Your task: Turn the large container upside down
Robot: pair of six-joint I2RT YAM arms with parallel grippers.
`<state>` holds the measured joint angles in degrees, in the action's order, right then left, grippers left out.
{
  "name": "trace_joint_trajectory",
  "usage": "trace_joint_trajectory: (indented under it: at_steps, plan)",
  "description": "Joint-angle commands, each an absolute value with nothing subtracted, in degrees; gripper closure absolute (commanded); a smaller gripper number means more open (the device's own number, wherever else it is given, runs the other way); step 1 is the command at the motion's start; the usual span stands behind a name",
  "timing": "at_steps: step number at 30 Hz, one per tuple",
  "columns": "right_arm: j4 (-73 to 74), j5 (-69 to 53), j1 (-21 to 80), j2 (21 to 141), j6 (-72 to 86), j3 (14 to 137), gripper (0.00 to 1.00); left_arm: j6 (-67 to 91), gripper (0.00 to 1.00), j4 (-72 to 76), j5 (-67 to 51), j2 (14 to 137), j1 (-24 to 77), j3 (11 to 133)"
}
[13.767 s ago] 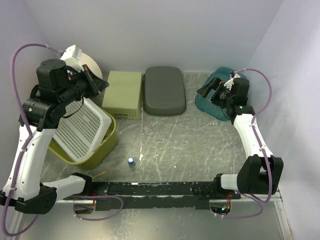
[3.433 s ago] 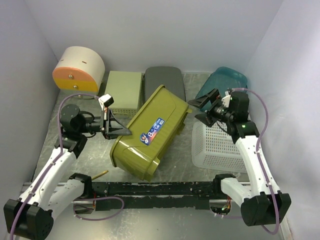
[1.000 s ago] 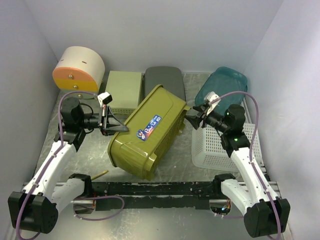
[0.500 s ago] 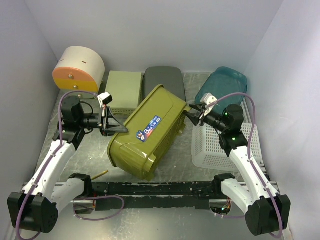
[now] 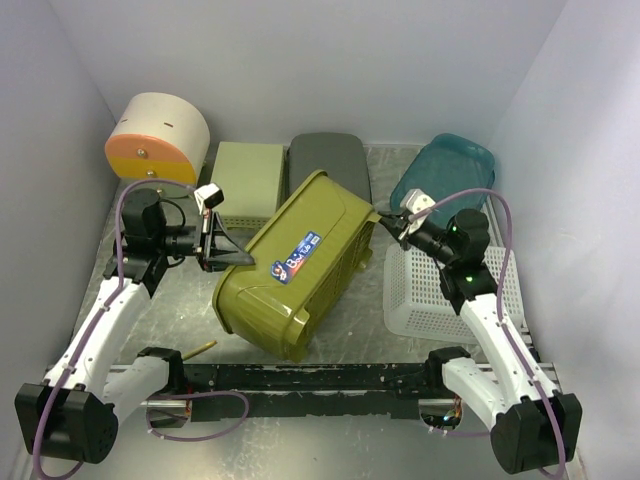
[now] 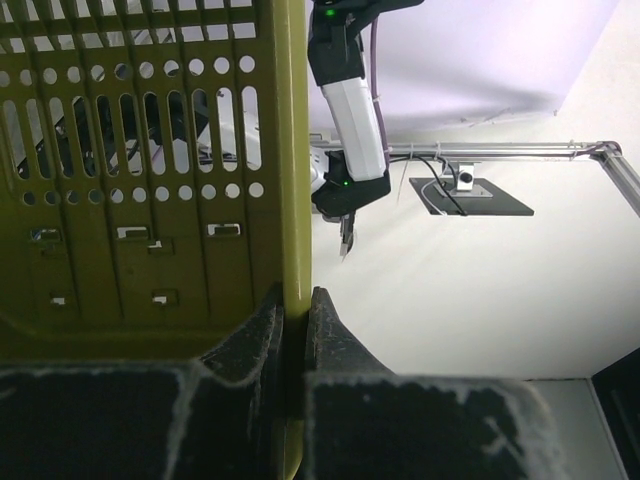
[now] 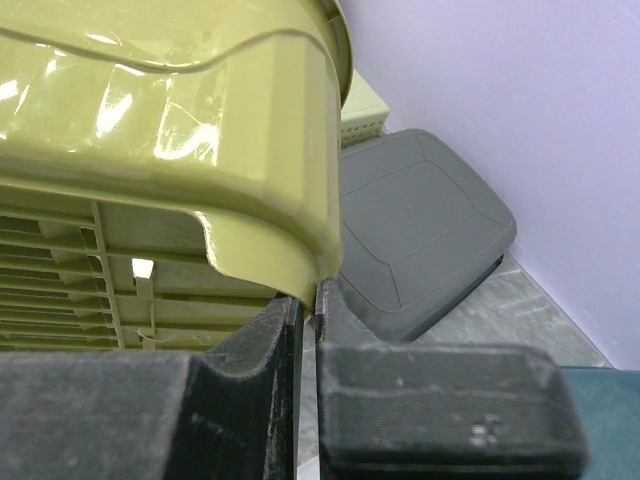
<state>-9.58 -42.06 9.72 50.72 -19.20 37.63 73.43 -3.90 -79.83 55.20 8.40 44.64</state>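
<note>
My right gripper goes left in the top view and down toward the tabletop below it and releases next, since the container is still tipped.
The large container (image 5: 300,265) is an olive green slotted bin, tipped on its side with its bottom facing up and right and a blue label showing. My left gripper (image 5: 238,260) is shut on its left rim; the left wrist view shows the thin green rim (image 6: 294,150) pinched between the left gripper (image 6: 296,302) fingers. My right gripper (image 5: 384,222) is shut on a foot at the container's far right bottom edge. In the right wrist view the glossy container (image 7: 180,130) curls down into the right gripper (image 7: 305,300) tips.
A white slotted basket (image 5: 440,295) sits under the right arm. Along the back stand a teal tub (image 5: 450,165), a grey lid (image 5: 328,160) (image 7: 420,220), a pale green box (image 5: 245,178) and a cream and orange drum (image 5: 155,130). A small stick (image 5: 200,348) lies at the front left.
My right gripper has moved left to the container's bottom edge and gone from open to shut on it. The left gripper has taken hold of the container's left rim; the container has gone from standing on the left to being held tipped in the middle.
</note>
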Motion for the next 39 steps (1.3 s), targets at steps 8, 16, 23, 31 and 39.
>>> trace_joint_trajectory:
  at_steps: [8, 16, 23, 31, 39]
  plan:
    - [2.10, -32.43, 15.80, 48.78, -1.69, 46.52, 1.00, 48.40, 0.45, -28.74, -71.69, 59.50, 8.44, 54.05]
    - [25.24, -8.13, 18.03, 58.91, 19.26, 62.67, 1.00, 37.72, 0.22, -45.49, -52.50, 62.47, 8.43, 66.79]
    - [31.74, 1.76, 20.72, 62.32, 29.08, 65.01, 1.00, 37.83, 0.19, -47.38, -41.90, 62.87, 8.36, 71.12]
    - [38.45, 8.38, 25.71, 63.52, 35.33, 66.09, 1.00, 39.16, 0.01, -47.77, -12.06, 57.44, 8.36, 79.87]
    - [41.57, 11.63, 30.77, 64.38, 36.11, 69.99, 1.00, 35.26, 0.01, -52.14, 1.73, 58.12, 8.37, 89.15]
